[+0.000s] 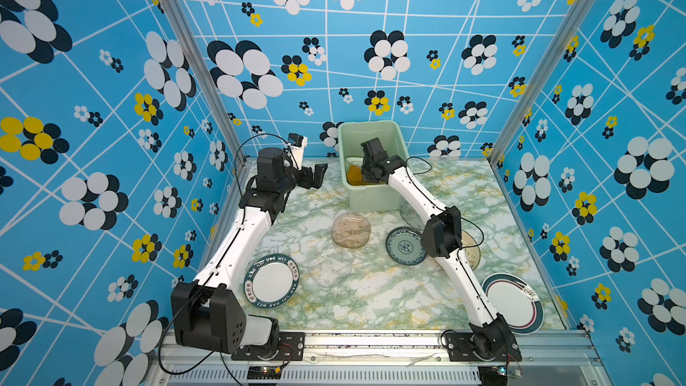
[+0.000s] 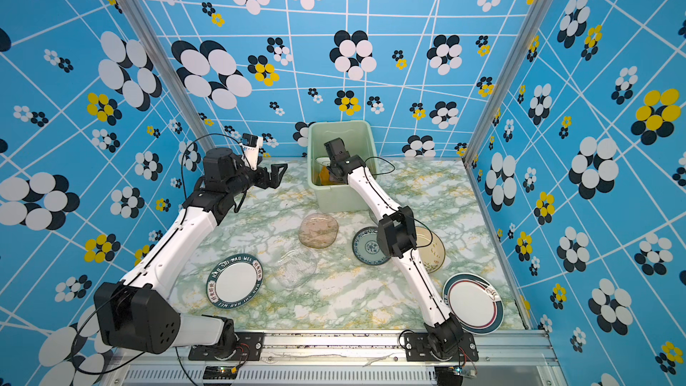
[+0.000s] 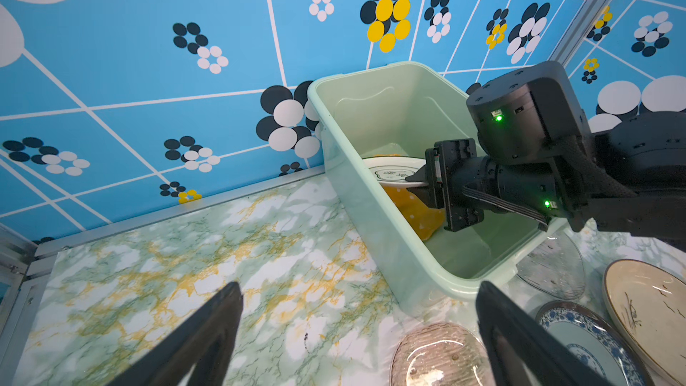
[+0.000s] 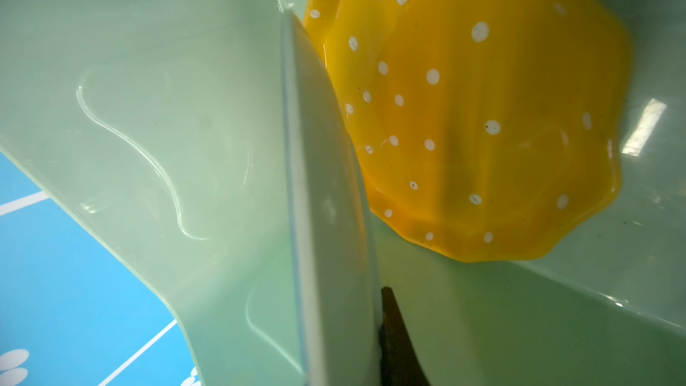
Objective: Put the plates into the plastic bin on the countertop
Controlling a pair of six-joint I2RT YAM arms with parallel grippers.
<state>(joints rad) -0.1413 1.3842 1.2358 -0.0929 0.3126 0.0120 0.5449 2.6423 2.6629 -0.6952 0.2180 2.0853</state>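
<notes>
Next, my right gripper sinks deeper into the bin toward the yellow white-dotted plate (image 1: 356,177) (image 4: 482,124) and releases the white plate's rim. The white plate hangs just over the yellow one.
The plastic bin (image 1: 375,198) (image 3: 371,224) stands at the back of the countertop (image 1: 389,298). My right gripper (image 3: 414,184) reaches down into it, shut on the rim of a white plate (image 3: 393,170) (image 4: 323,180) held just over a yellow white-dotted plate (image 4: 482,124) (image 1: 356,177) lying in the bin. My left gripper (image 1: 317,176) (image 3: 358,287) hovers open and empty left of the bin. On the countertop lie a lettered dark-rimmed plate (image 1: 272,281), a clear glass plate (image 1: 331,267), a brown glass plate (image 1: 350,231), a blue-patterned plate (image 1: 404,246) and a cream plate (image 1: 469,254).
A greyish glass plate (image 3: 553,269) lies against the bin's near right corner, partly under the right arm. A white dark-rimmed plate (image 1: 514,302) sits at the front right corner. Blue flowered walls close in three sides; a metal rail (image 1: 371,347) runs along the front.
</notes>
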